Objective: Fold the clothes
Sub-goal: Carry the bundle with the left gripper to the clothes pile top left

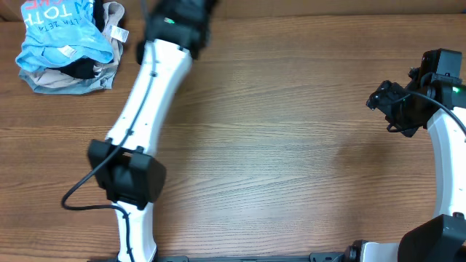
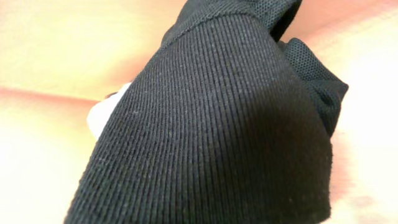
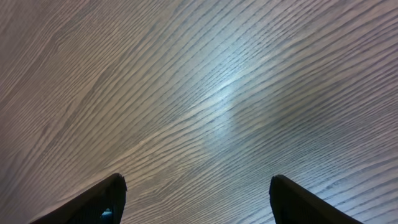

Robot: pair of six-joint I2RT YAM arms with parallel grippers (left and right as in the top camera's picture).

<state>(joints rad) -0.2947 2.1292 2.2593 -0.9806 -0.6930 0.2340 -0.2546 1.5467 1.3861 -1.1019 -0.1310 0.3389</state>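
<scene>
The left gripper will next swing to the left in the overhead view, over the light-blue garment point(image 1: 64, 35), and let go of the black cloth there, because that pile already has clothes in it.
Black ribbed fabric of the clothes point(image 2: 211, 137) fills the left wrist view right at the camera and hides the fingers behind it. A small white patch point(image 2: 106, 112) shows at the cloth's left edge. In the overhead view my left arm reaches to the far edge of the table, where my left gripper point(image 1: 178, 18) is a dark shape partly cut off by the frame, shut on the black cloth. My right gripper point(image 3: 198, 199) hangs open over bare wood at the right side of the table point(image 1: 291, 145), nothing between its fingers.
A pile at the far left corner holds a light-blue garment with white lettering point(image 1: 58, 29) over a beige garment point(image 1: 65, 81), with a dark bit point(image 1: 81, 69) between them. The right arm point(image 1: 444, 124) stands along the right edge.
</scene>
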